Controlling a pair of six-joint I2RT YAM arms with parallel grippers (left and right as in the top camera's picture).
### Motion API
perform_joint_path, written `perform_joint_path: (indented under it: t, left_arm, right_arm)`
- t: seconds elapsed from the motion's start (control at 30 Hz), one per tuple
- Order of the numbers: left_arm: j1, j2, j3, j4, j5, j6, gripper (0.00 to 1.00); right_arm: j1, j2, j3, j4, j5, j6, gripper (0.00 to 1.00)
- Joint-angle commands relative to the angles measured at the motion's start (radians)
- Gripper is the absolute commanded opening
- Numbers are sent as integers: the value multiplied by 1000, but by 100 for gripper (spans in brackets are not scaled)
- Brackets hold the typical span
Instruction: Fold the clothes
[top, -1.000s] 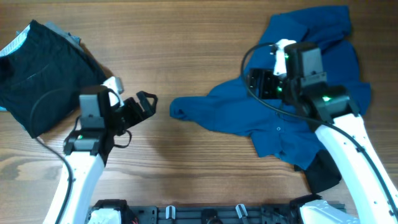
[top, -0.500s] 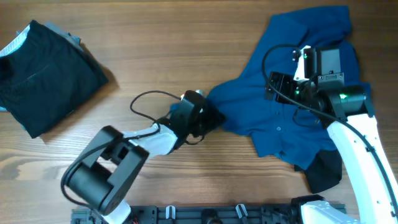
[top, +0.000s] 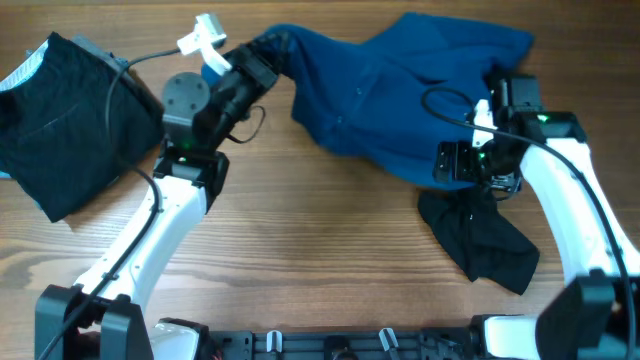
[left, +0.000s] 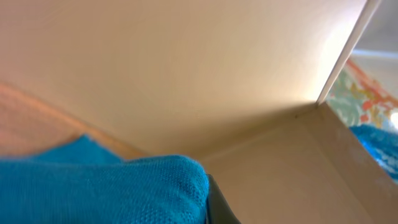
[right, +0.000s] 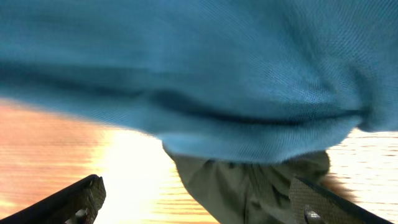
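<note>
My left gripper pulls toward the folded black garment (top: 70, 130) next and releases the blue end beside it, because the blue cloth still overlaps the crumpled black garment.
The large royal-blue garment (top: 400, 90) lies stretched across the far middle of the table. My left gripper (top: 268, 52) is shut on its left end, and in the left wrist view blue cloth (left: 106, 186) bulges beside one dark finger (left: 217, 208). My right gripper (top: 470, 172) stands open at the blue garment's near right edge, just above a crumpled black garment (top: 485, 240). In the right wrist view the blue cloth (right: 205, 74) hangs over that dark garment (right: 249, 186), and both fingertips (right: 68, 202) are wide apart. A folded black garment (top: 70, 130) with a pale band (top: 25, 70) lies far left.
The wooden table (top: 320, 260) shows bare wood between the arms. The left arm (top: 160, 230) runs diagonally from the near left edge. A beige wall (left: 186, 62) fills the left wrist view.
My left gripper shut on the blue garment's end and pulled it to the far left. The garment slid left, uncovering the black one. The right gripper moved towards the near edge, staying open.
</note>
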Motion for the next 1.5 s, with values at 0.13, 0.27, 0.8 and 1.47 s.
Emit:
perform_joint_path:
  t: [0.13,0.27,0.8,1.47]
  left_arm:
    - [234,-29,15,-279,-140,247,4]
    - [323,-25,15,-406,-162,322,4]
    - [410,-24,26,-359,-161,470,4]
    - [-109,100,23,-1109,-135,387,76]
  right_arm:
    - [1,240,-9,21,-27,-37,100]
    - [0,271,-10,110,96,58,100]
    - [-478,239,278,101,135,210,100]
    - [-206,210,-80,664,-105,-129,19]
